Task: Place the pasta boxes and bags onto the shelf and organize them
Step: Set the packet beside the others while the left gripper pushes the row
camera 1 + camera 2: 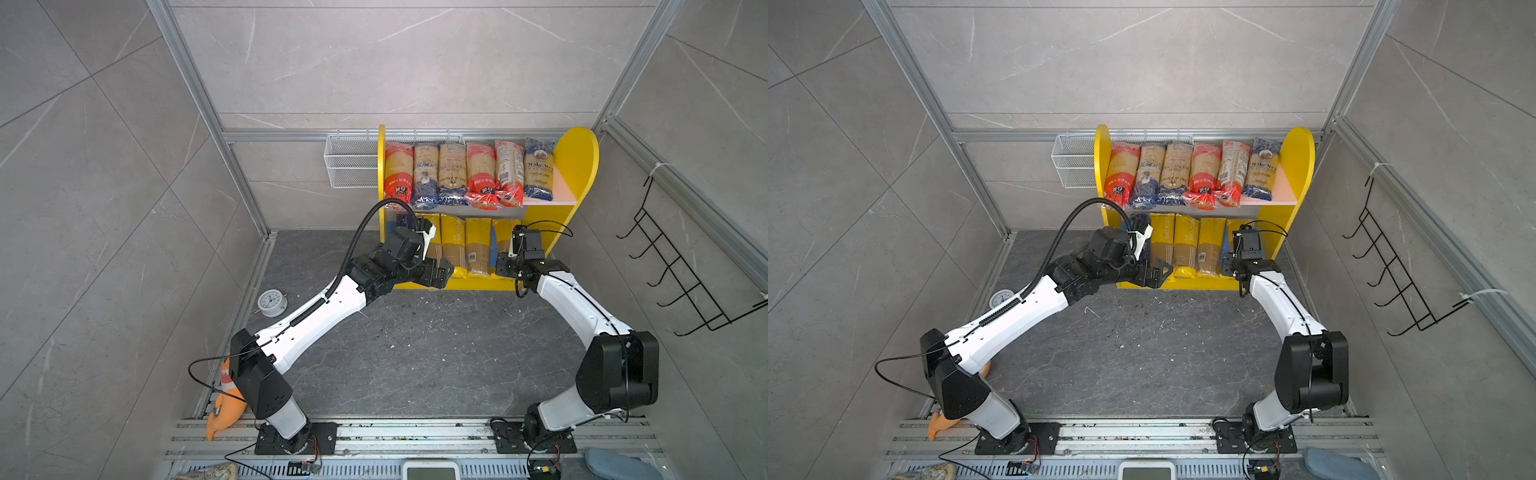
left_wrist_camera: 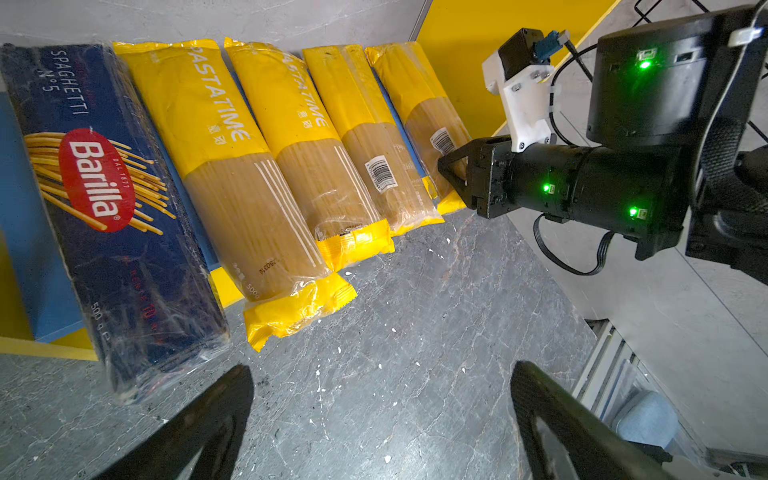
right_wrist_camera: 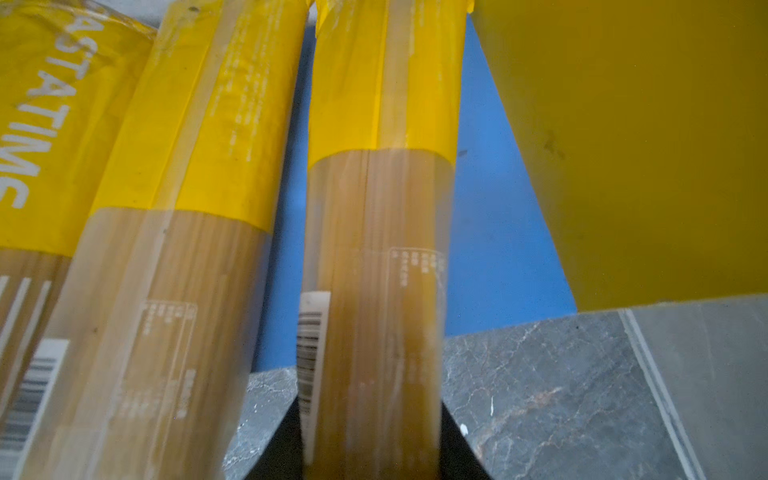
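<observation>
The near end of the yellow bag sticks out over the shelf's front edge, so the right gripper will next push outward over the blue lower board (image 3: 500,256) beside the shelf's side panel and let go of the bag.
The shelf (image 1: 577,166) (image 1: 1298,166) stands at the back of the dark table. Several red-ended and blue-ended spaghetti bags (image 1: 453,174) lie side by side on its pink upper board. On the blue lower board lie the dark-blue Barilla box (image 2: 104,208) and several yellow bags (image 2: 232,174), their near ends sticking out past the front edge. My right gripper (image 3: 372,415) (image 1: 500,266) is shut on the near end of the rightmost yellow bag (image 3: 374,291) (image 2: 428,112). In front of the lower tier, near the box, my left gripper (image 2: 380,374) (image 1: 440,272) hangs open and empty over the table.
A white wire basket (image 1: 351,164) hangs left of the shelf. A black wire rack (image 1: 681,266) is on the right wall. An alarm clock (image 1: 272,302) and an orange plush toy (image 1: 226,399) lie at the table's left edge.
</observation>
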`<state>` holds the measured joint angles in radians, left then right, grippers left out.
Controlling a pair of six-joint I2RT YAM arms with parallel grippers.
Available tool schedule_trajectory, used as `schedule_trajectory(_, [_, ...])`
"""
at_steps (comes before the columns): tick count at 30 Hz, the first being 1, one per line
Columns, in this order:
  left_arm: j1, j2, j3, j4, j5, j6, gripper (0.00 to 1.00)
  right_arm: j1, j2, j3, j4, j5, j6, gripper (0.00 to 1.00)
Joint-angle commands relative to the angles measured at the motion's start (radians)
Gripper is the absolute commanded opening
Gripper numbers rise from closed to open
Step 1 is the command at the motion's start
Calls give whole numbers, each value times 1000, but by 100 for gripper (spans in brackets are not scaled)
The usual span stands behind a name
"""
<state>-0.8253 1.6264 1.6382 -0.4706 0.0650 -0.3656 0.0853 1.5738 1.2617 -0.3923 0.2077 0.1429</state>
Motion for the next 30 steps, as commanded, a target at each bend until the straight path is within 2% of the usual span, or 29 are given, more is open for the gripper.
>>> schedule_trajectory(1, [9,19,50,11,33,27,100,-3,35,69,163,48,-55,0])
schedule_trajectory(13, [16,35,78,-11,44,36,100,-55,151,141,154,39,-29,2])
schedule_trajectory(14, [16,33,77,-12,44,35,100,-60,150,135,156,31,-24,5])
schedule_trajectory(18, [17,31,73,-19,40,31,100,-74,143,105,168,24,-3,33])
schedule_trajectory(24, [16,1,43,-25,27,18,100,-81,135,84,142,38,13,37])
schedule_trajectory(28, [17,-31,8,-23,15,7,100,-82,115,58,139,36,30,59])
schedule_trajectory(30, [17,-47,-7,-22,7,3,100,-82,103,42,146,35,35,67])
